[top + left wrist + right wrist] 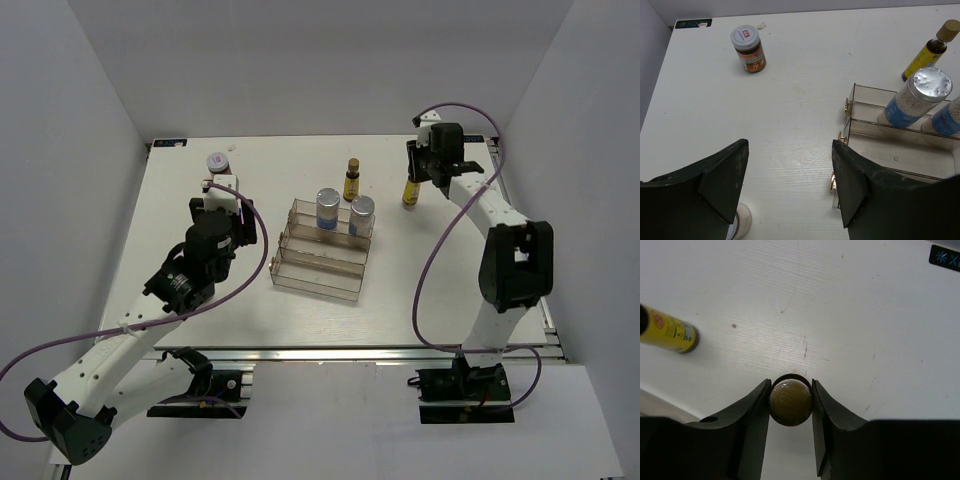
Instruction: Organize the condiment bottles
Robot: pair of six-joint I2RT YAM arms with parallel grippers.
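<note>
The rack's middle level is empty, so my right gripper needs to carry the slim amber bottle up, left in the top view, then down into it and release it.
In the right wrist view, my right gripper [790, 402] is shut on the gold cap of a slim amber bottle [790, 403] standing on the table at the back right [410, 191]. The other amber bottle [352, 178] stands behind the clear rack [318, 262]. Two white bottles with silver caps [328, 208] [361, 214] stand in the rack's back tier. A red-labelled jar [748, 48] stands at the far left of the table. My left gripper [790, 167] hangs open over bare table left of the rack. A pinkish lid [743, 222] shows partly under its left finger.
The rack's two front tiers [900, 157] hold nothing and lie just right of my left gripper's right finger [855, 185]. White walls close in the table on the left, back and right. A dark label [693, 23] marks the far left corner.
</note>
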